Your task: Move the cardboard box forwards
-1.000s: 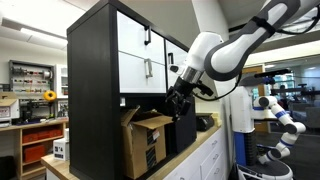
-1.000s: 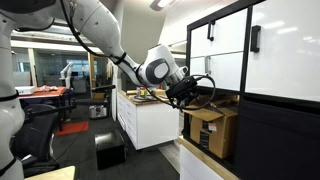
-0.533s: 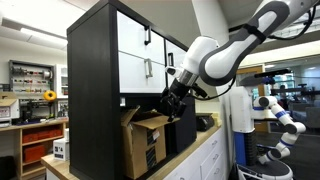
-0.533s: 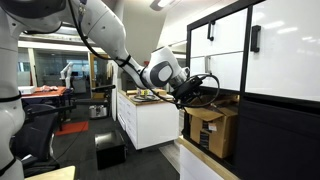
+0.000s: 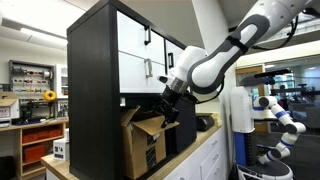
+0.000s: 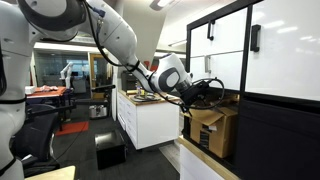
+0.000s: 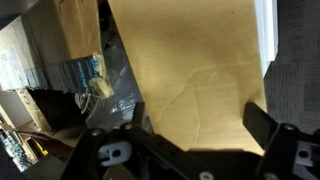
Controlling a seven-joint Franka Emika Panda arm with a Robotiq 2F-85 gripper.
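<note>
The flap's broad side fronts the fingers. Next, my gripper shifts deeper into the cabinet's hollow, toward the left in the wrist view, onto the flap's long edge (image 7: 130,75).
The brown cardboard box (image 5: 146,142) stands in the lower recess of the black-and-white cabinet, its top flaps loose and a dark label on its side. It also shows in an exterior view (image 6: 213,129). My gripper (image 5: 166,108) is at the box's upper flap, at the mouth of the recess (image 6: 207,93). In the wrist view the brown cardboard flap (image 7: 190,65) fills the middle, close up. The gripper (image 7: 195,128) is open, its dark fingers wide apart on either side of the flap. I cannot tell whether they touch it.
The black-and-white cabinet (image 5: 105,55) rises above and around the box, with white doors (image 6: 225,50). A white counter with drawers (image 6: 145,120) stands behind the arm. A black bin (image 6: 109,150) sits on the floor. Lab shelves (image 5: 30,85) are in the background.
The arm has reached further towards the box and the cabinet recess; the gripper is now closer to the box's top flap. The box looks unmoved.
</note>
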